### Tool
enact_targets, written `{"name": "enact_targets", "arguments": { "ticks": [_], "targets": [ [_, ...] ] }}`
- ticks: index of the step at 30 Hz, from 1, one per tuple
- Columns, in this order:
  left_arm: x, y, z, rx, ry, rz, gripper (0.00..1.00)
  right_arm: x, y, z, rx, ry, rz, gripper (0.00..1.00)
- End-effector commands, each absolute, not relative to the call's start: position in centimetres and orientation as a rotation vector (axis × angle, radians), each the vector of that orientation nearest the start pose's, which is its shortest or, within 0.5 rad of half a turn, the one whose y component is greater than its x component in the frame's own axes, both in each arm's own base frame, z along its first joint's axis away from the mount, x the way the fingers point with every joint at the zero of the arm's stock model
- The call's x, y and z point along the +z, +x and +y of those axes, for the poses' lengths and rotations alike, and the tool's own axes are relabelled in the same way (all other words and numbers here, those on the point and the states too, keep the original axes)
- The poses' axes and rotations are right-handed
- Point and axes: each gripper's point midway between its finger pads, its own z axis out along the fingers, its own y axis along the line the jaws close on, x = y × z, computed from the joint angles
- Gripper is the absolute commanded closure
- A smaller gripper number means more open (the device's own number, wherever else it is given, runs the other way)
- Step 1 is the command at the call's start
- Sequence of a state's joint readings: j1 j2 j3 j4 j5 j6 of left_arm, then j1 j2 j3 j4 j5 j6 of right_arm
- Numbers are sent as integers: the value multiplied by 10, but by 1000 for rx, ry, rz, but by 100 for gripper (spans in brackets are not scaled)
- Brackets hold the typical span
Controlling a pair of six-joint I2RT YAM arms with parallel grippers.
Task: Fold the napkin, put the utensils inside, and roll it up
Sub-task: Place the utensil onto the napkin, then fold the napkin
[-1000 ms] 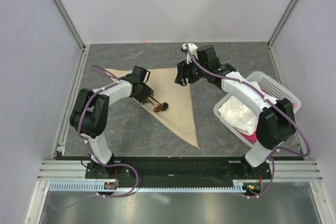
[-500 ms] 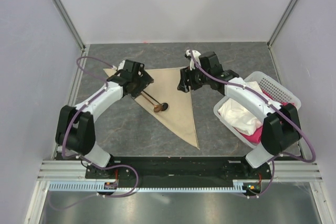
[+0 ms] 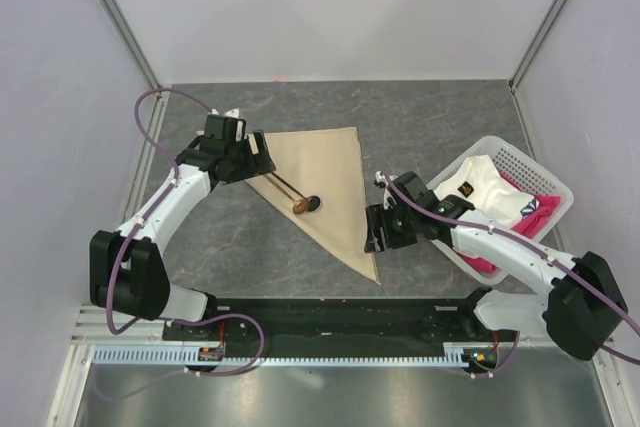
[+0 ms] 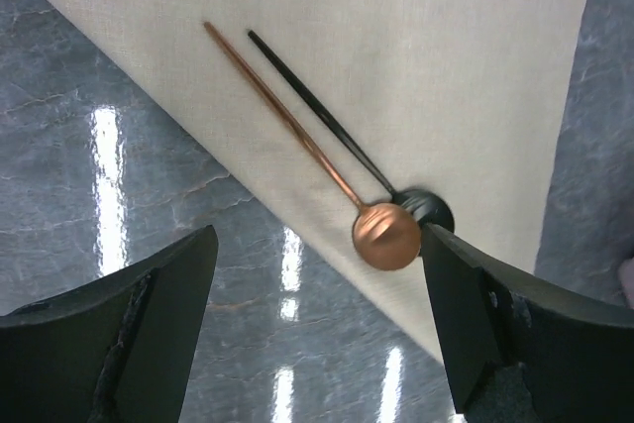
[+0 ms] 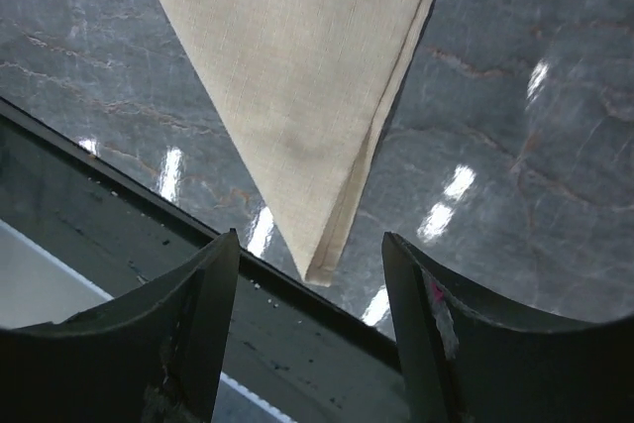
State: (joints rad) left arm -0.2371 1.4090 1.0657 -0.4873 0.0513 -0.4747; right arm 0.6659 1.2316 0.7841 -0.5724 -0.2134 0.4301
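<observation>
My right gripper will move back and down to pinch the napkin's near tip, because the spoons are on the napkin (image 3: 325, 172) and its near tip (image 3: 376, 278) is still flat.
The beige napkin (image 3: 325, 172) lies folded into a triangle, its long tip pointing toward the near edge. The utensils, a copper spoon (image 4: 386, 235) and a black spoon (image 4: 428, 209), lie side by side on the napkin near its left folded edge, heads toward the near side (image 3: 305, 204). My left gripper (image 3: 255, 162) hovers open over the napkin's far left corner, the handles just ahead of it and nothing between its fingers (image 4: 315, 274). Above the napkin's near tip (image 5: 319, 263) my right gripper (image 3: 372, 231) is open and holds nothing (image 5: 309, 245).
A white perforated basket (image 3: 545, 172) stands at the right with a white cloth (image 3: 475, 187) and a pink-red cloth (image 3: 535, 209) inside. The black base rail (image 5: 297, 344) runs just beyond the napkin's tip. Grey marble tabletop (image 3: 230, 237) surrounds the napkin.
My left gripper has opened, let go of the utensils and drawn back toward the far left. My right arm has swung from the napkin's far right corner down to its near tip.
</observation>
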Motion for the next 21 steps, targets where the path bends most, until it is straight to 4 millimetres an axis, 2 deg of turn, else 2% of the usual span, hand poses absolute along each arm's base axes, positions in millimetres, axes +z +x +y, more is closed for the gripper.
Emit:
{"name": "enact_targets", "arguments": {
  "ticks": [1, 7, 11, 16, 21],
  "targets": [
    [150, 341, -116, -387, -26, 2419, 9, 75, 160, 207, 634, -216, 2766, 32],
    [153, 332, -116, -384, 80, 2432, 9, 61, 147, 211, 651, -135, 2801, 35],
    [149, 328, -114, -379, 88, 2442, 9, 51, 138, 212, 622, -139, 2843, 37],
    [154, 328, -115, -385, 91, 2428, 10, 40, 134, 208, 582, -123, 2869, 39],
    [154, 326, -116, -399, 92, 2429, 10, 29, 129, 205, 556, -104, 2888, 47]
  ]
}}
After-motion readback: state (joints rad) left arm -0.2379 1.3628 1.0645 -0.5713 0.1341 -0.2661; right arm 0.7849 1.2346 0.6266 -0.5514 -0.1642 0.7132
